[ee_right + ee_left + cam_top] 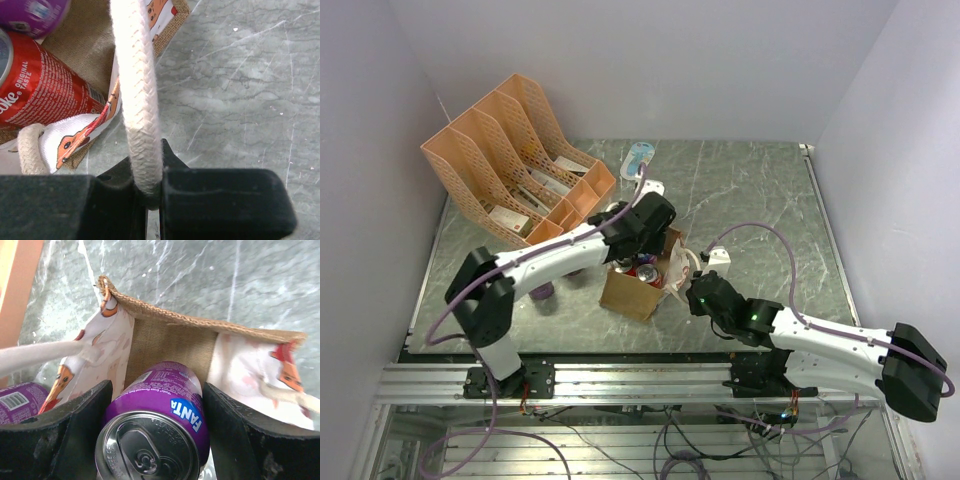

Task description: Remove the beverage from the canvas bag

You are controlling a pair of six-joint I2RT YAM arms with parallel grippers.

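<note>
I should next lift my left gripper, swing it back to the left in the top view, lower and release on the bare tabletop beside the second purple can.
The canvas bag [628, 292] stands open at the table's middle, tan with cream handles and printed panels. My left gripper [638, 252] reaches into its mouth. In the left wrist view it [157, 392] is shut on a purple Fanta can [165, 410], top toward the camera, with the bag's woven wall [170, 342] behind. My right gripper [697, 296] is at the bag's right side, shut on a cream rope handle [137, 100]. A red Coke can [45, 92] lies in the bag, also seen from above [646, 272]. The purple can [30, 12] shows at the right wrist view's top left.
An orange file rack [520, 160] stands at the back left. A second purple can [542, 292] sits on the table left of the bag, under my left arm. A white and blue object [638, 155] lies at the back edge. Walls close in on three sides.
</note>
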